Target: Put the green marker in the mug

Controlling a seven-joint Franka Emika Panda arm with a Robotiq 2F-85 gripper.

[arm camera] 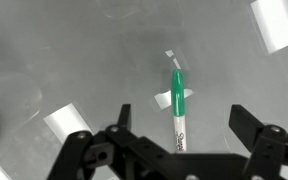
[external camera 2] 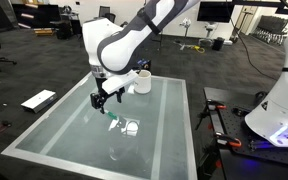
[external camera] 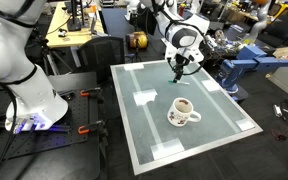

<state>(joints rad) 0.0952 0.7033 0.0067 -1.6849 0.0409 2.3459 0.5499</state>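
My open gripper moves down onto the marker's white printed body point(arm camera: 180, 134) next and closes, since it lies flat on the tabletop between my spread fingers.
The green marker point(arm camera: 177, 95) lies flat on the table; in the wrist view it shows between my fingers, green cap end away from the camera and white printed barrel toward it. It also shows in an exterior view point(external camera 2: 111, 122). My gripper point(arm camera: 181, 120) is open and empty, hovering right above the marker in both exterior views point(external camera: 180, 68) point(external camera 2: 106, 98). The white mug point(external camera: 183, 110) stands upright on the table with a dark inside and its handle showing, apart from the marker. It also shows behind the gripper in an exterior view point(external camera 2: 141, 80).
The table point(external camera: 224, 130) is a pale grey-green sheet with white tape patches point(arm camera: 279, 22) at corners and near the marker. Desks, chairs and lab equipment stand around it. A white robot base point(external camera: 29, 95) stands beside the table.
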